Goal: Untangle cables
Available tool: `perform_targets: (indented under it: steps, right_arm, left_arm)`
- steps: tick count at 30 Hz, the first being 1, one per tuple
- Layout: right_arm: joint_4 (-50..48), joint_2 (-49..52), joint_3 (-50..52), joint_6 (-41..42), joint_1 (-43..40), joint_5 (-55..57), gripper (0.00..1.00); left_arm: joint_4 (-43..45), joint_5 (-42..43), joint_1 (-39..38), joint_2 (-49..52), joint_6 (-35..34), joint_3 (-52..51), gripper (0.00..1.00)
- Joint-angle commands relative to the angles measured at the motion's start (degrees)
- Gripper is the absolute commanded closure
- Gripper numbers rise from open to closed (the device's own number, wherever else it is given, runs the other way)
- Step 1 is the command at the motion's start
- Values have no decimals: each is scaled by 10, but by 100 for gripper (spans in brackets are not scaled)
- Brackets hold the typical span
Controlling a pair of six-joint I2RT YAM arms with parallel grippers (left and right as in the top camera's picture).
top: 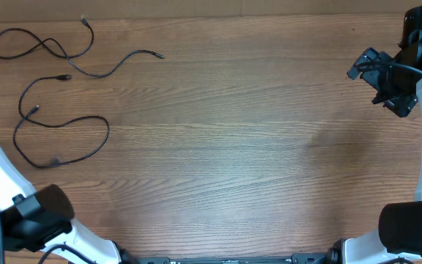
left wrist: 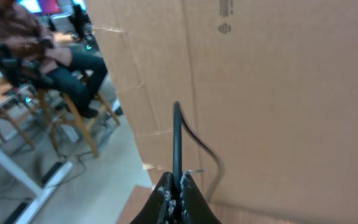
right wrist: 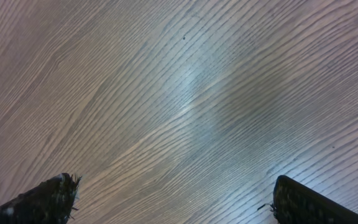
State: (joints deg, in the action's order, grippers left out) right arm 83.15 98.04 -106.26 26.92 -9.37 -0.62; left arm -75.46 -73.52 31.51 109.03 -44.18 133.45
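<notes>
My left gripper will next tip down over the larger loop's near edge (top: 44, 167), below and to its right in the overhead view, to set down the separate cable it holds.
Two thin black cables lie loose at the table's far left: one wavy strand (top: 64, 53) with a loop at its left end, and a larger open loop (top: 64, 139) below it. They lie close together; I cannot tell whether they touch. In the left wrist view my left gripper (left wrist: 178, 188) is shut on a slender black cable (left wrist: 177, 140) that rises from the jaws and curves down to the right. That gripper is outside the overhead view. My right gripper (top: 381, 86) hangs at the far right and, seen by its own camera (right wrist: 176, 202), stands wide open over bare wood, holding nothing.
A brown cardboard wall (left wrist: 278, 93) fills the left wrist view, with a seated person (left wrist: 36, 50) and stools beyond the table's edge. The left arm's base (top: 35, 216) sits at the front left, the right arm's base (top: 409, 231) at the front right.
</notes>
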Motion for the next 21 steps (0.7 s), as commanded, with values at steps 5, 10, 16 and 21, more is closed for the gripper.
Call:
perform_targets:
  steps: [5,10,16,21]
  right_arm:
    - [-3,-1,2,-2,0,6,0]
    - [-3,-1,2,-2,0,6,0]
    - [-3,-1,2,-2,0,6,0]
    - [-3,-1,2,-2,0,6,0]
  left_arm:
    - [40,45,87,31,147,2,96]
    - [22,122,127,36,149,1,96]
    - [12,255,131,37,235,-4,96]
    - [-31,345,130,41,245,-67,96]
